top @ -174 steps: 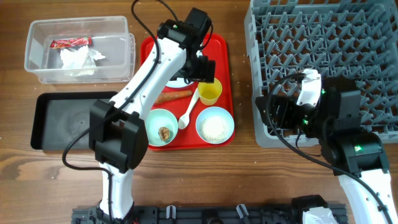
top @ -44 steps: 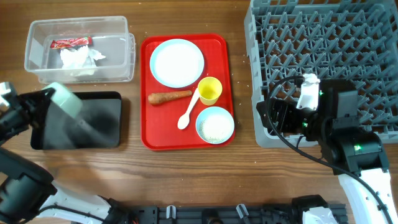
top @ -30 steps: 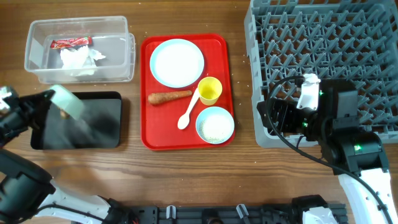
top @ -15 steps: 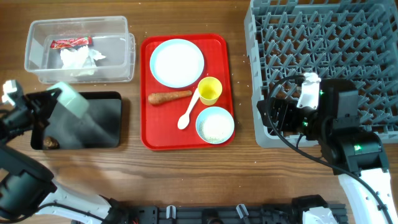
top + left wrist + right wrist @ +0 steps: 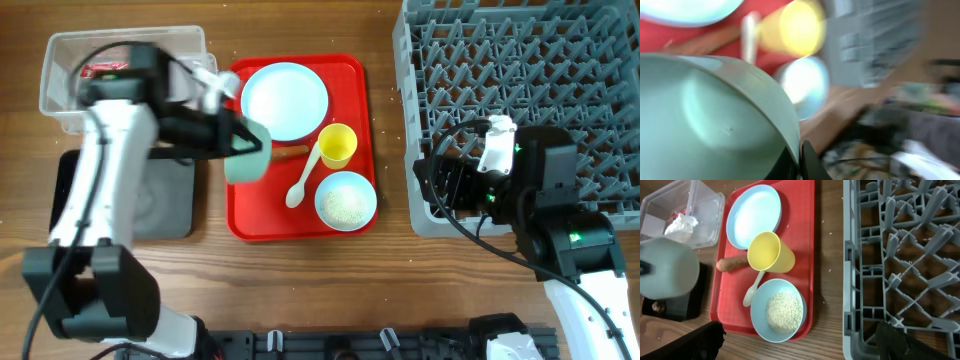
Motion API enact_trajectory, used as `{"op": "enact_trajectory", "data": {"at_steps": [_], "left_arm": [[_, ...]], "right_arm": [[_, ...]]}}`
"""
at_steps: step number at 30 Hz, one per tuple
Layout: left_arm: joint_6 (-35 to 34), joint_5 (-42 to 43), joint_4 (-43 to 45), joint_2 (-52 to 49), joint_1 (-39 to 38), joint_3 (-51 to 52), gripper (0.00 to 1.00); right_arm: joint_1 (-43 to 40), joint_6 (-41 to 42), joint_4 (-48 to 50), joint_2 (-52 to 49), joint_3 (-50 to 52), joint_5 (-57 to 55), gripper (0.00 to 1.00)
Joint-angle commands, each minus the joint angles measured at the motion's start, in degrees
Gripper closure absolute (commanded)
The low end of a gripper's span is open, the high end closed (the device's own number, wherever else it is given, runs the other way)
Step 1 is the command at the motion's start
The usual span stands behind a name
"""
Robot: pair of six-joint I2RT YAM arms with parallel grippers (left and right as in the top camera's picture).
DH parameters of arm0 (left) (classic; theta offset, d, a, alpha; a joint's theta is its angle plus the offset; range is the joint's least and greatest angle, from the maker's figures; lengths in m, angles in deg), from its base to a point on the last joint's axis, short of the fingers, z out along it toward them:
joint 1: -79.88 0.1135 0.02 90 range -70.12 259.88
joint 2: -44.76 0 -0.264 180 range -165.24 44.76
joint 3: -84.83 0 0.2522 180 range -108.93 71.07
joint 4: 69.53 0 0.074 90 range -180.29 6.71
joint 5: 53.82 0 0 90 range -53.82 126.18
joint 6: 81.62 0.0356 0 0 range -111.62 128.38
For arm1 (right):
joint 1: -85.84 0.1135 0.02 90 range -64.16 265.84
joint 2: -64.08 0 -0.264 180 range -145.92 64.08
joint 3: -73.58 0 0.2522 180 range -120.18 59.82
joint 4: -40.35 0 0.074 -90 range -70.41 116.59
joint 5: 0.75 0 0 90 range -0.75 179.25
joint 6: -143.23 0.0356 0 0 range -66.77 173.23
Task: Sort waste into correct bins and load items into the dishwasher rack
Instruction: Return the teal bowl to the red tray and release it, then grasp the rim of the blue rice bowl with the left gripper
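The left gripper lowers slightly back next and releases the bowl on the red tray's bare near corner (image 5: 257, 208), since that spot is below and back from it.
My left gripper (image 5: 238, 138) is shut on the rim of an empty pale blue-green bowl (image 5: 248, 160), held tilted over the left edge of the red serving tray (image 5: 300, 228). In the left wrist view the bowl (image 5: 715, 120) fills the lower left of the frame, its rim pinched between the fingers (image 5: 807, 162). On the red tray lie the plate (image 5: 286, 100), yellow cup (image 5: 338, 145), spoon (image 5: 302, 182), carrot (image 5: 732, 262) and a bowl of rice (image 5: 345, 200). The brown lump (image 5: 657, 307) lies in the black tray (image 5: 165, 200). My right gripper (image 5: 440, 185) stands open at the dishwasher rack's (image 5: 520, 90) front left corner.
The clear tub (image 5: 190, 60) at the back left holds the red wrapper (image 5: 100, 70) and the tissue (image 5: 682, 222); my left arm crosses above it and the black tray. A strip of bare wood separates the red tray from the rack.
My left arm has swung from the black tray at the far left to the red tray's left edge, carrying the bowl. The brown lump has dropped into the black tray. The right arm is still.
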Motion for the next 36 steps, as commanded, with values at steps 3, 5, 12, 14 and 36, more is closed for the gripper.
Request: {"op": "enact_trajectory", "data": {"at_steps": [3, 5, 12, 14, 36], "left_arm": [[-24.30, -37.75, 1.07, 0.24, -14.36, 0.28, 0.96], [-26.88, -38.27, 3.45, 0.24, -16.96, 1.97, 0.96], [-33.81, -39.54, 11.39, 0.24, -22.64, 12.83, 0.96], [-34.56, -38.82, 13.00, 0.24, -23.52, 14.73, 0.96], [-27.74, -35.91, 11.96, 0.98, -32.85, 2.58, 0.34]], "right_arm": [[0.13, 0.17, -0.31, -0.11, -0.98, -0.68, 0.00], [0.13, 0.17, -0.04, -0.11, -0.98, -0.70, 0.00], [0.13, 0.17, 0.04, -0.11, -0.98, -0.70, 0.00], [0.13, 0.17, 0.07, -0.11, -0.98, -0.68, 0.00], [0.13, 0.22, -0.17, -0.11, -0.98, -0.68, 0.00]]}}
